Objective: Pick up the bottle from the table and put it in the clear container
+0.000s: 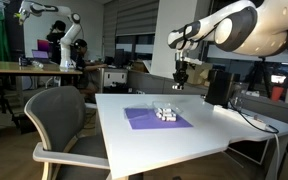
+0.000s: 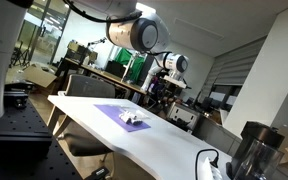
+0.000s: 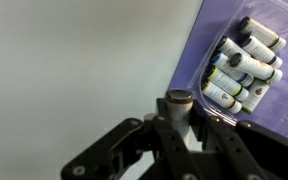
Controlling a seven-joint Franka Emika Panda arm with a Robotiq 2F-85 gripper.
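The bottle still hangs outside the rim of the clear container, so I will move my gripper toward the right in the wrist view and down over the clear container to release the bottle.
In the wrist view my gripper is shut on a tiny light bottle with a dark cap, held upright between the fingers above the white table. The clear container lies up and to the right on a purple mat and holds several small white-labelled bottles. In both exterior views the gripper hangs above the table, off to one side of the container. The held bottle is too small to make out there.
The purple mat lies mid-table on the white table. A large black upright box stands near the far edge. A grey chair stands at the table's side. A dark cylinder stands at one end.
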